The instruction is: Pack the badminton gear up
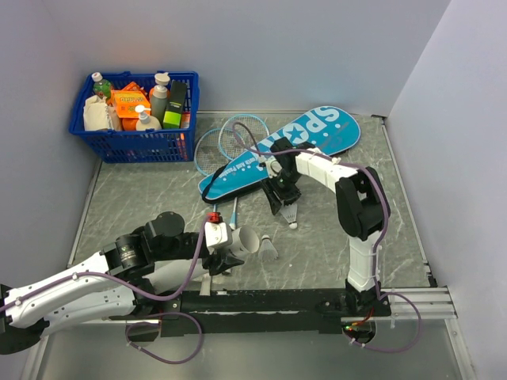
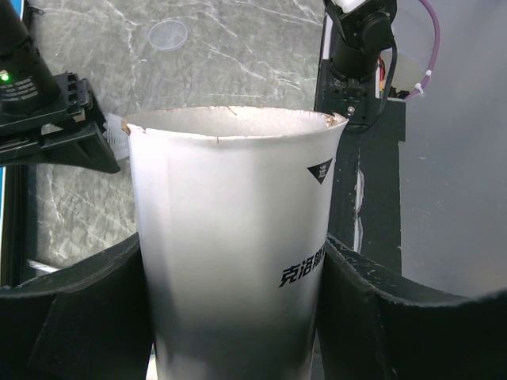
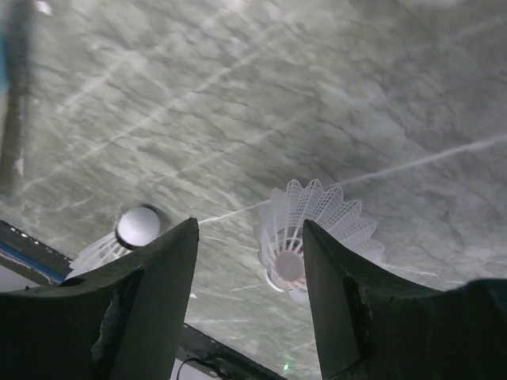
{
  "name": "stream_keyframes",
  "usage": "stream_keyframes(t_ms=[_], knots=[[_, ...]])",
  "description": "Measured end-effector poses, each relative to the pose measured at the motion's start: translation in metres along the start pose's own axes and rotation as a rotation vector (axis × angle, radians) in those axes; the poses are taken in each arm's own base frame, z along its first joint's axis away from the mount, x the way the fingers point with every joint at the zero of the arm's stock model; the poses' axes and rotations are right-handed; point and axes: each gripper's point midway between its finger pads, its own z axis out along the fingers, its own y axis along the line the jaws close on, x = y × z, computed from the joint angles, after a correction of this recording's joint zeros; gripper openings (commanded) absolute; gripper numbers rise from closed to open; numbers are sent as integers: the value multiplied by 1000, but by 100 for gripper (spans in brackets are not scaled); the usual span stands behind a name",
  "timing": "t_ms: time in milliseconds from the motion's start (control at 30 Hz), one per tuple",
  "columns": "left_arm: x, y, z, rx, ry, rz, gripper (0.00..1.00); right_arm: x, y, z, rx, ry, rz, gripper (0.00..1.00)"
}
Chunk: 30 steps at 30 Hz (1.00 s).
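The shuttlecock's open skirt already reaches into the gap between my fingers, so my right gripper will stay low and close its fingers on the skirt's rim [image 1: 287,209] [image 3: 299,203].
The teal "SPORT" bag [image 1: 279,150] lies at the back middle, over the shafts of two light-blue rackets [image 1: 231,136]. My right gripper [image 1: 286,203] is open and points down over a white shuttlecock [image 1: 293,216]. In the right wrist view that shuttlecock [image 3: 313,226] stands skirt-up between the open fingers [image 3: 249,229], close to the right one. A second shuttlecock [image 1: 269,252] lies on its side and shows in the right wrist view [image 3: 127,236]. My left gripper [image 1: 230,252] is shut on a white paper tube [image 1: 244,241], open-ended, with black print [image 2: 234,237].
A blue basket of bottles [image 1: 136,115] stands at the back left. The right arm's base [image 1: 360,305] and a black rail [image 1: 269,301] run along the near edge. Walls close in the left, back and right sides. A clear round lid [image 2: 168,33] lies on the table.
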Motion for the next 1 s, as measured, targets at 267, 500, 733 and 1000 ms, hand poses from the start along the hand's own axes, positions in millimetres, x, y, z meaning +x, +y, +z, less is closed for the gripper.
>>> stream_keyframes(t_ms=[267,500,733,1000], knots=[[0,-1,0,8,0,0,1,18,-17,2,18,13,91,40],[0,-2,0,14,1,-1,1,25,-19,-12,34,-21,129,0],[1,-2,2,14,4,-2,1,24,-19,-21,39,-66,159,0],[6,5,9,-17,27,-14,1,7,5,-94,39,-367,192,0]])
